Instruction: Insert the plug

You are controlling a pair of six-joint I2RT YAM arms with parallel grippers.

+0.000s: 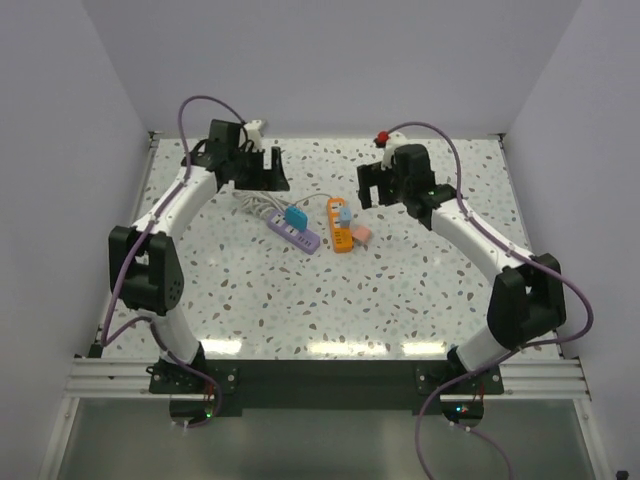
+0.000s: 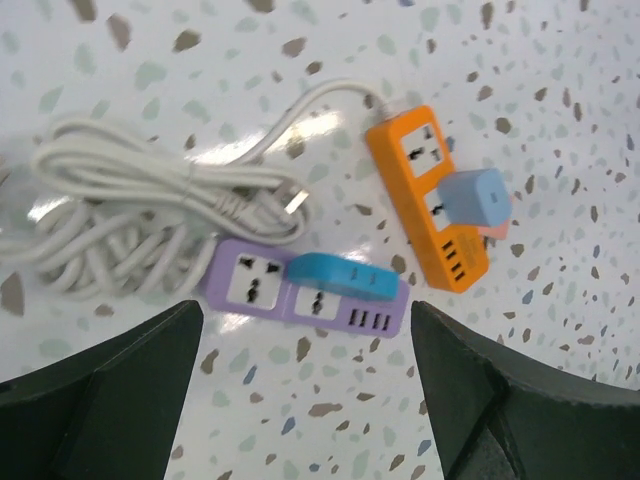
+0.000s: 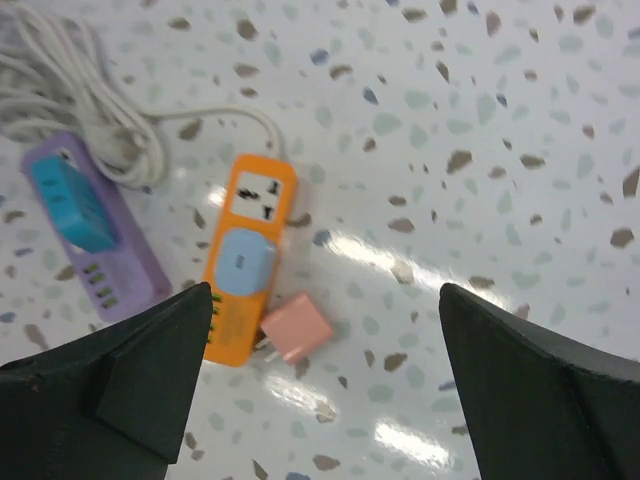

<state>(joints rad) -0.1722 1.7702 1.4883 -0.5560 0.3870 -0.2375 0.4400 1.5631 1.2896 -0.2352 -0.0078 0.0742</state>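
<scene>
The pink plug lies below my right gripper, at an angle to its fingers. I will lower and turn the gripper so that its fingers straddle the plug's body (image 1: 361,235) (image 3: 298,327), and then close it.
An orange power strip (image 1: 343,238) (image 2: 420,170) (image 3: 262,190) lies mid-table with a light blue plug (image 1: 341,211) (image 2: 474,196) (image 3: 245,262) seated in it. A pink plug (image 1: 361,233) (image 3: 296,327) lies loose on its side next to the strip, prongs toward it. To the left, a purple power strip (image 1: 300,237) (image 2: 250,285) (image 3: 110,265) carries a teal plug (image 1: 296,215) (image 2: 340,277) (image 3: 72,205). My left gripper (image 1: 268,168) (image 2: 305,400) hovers open behind the purple strip, holding nothing. My right gripper (image 1: 371,186) (image 3: 325,390) hangs open above the pink plug, empty.
A bundle of white cable (image 1: 255,203) (image 2: 140,210) (image 3: 60,90) lies left of the strips, its lead running to the orange one. The speckled table (image 1: 400,290) is walled at the back and both sides.
</scene>
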